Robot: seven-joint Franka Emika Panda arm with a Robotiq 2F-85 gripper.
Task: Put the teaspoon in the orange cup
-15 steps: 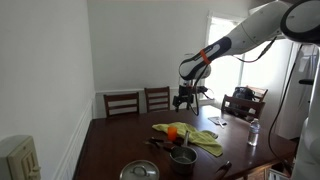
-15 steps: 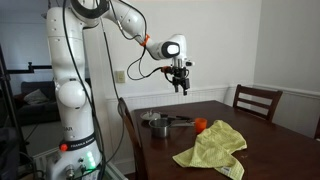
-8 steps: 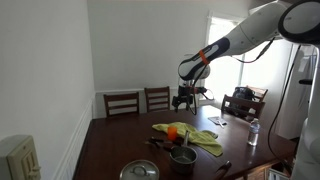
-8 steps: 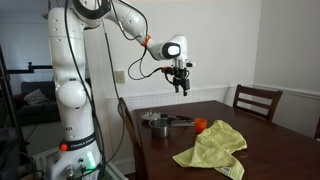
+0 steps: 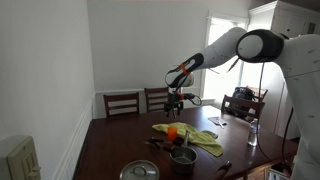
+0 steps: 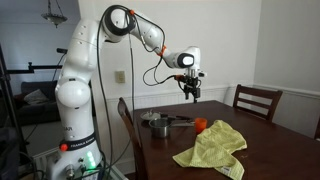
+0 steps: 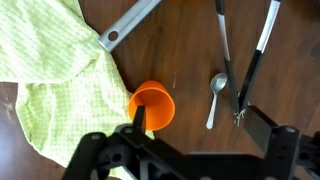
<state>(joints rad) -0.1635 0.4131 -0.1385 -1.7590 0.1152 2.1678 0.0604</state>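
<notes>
Next, my gripper goes down and away from my base over the teaspoon's narrow handle, away from its bowl.
In the wrist view the small orange cup stands upright on the dark wood table, touching the edge of the yellow-green cloth. The metal teaspoon lies flat on the wood just right of the cup. My gripper is open and empty, high above both, with one finger over the cup and the other to the right of the spoon. In both exterior views the gripper hangs well above the cup. The teaspoon is too small to make out there.
A grey metal pot stands near the cloth, and its long handle reaches toward the cup. A pair of black-and-silver tongs lies beside the spoon. A lid lies near the table edge. Chairs stand around the table.
The arm has swung and changed posture, and the gripper has moved sideways and slightly lower, to over the cup and spoon. The cup, cloth and pot have not moved.
</notes>
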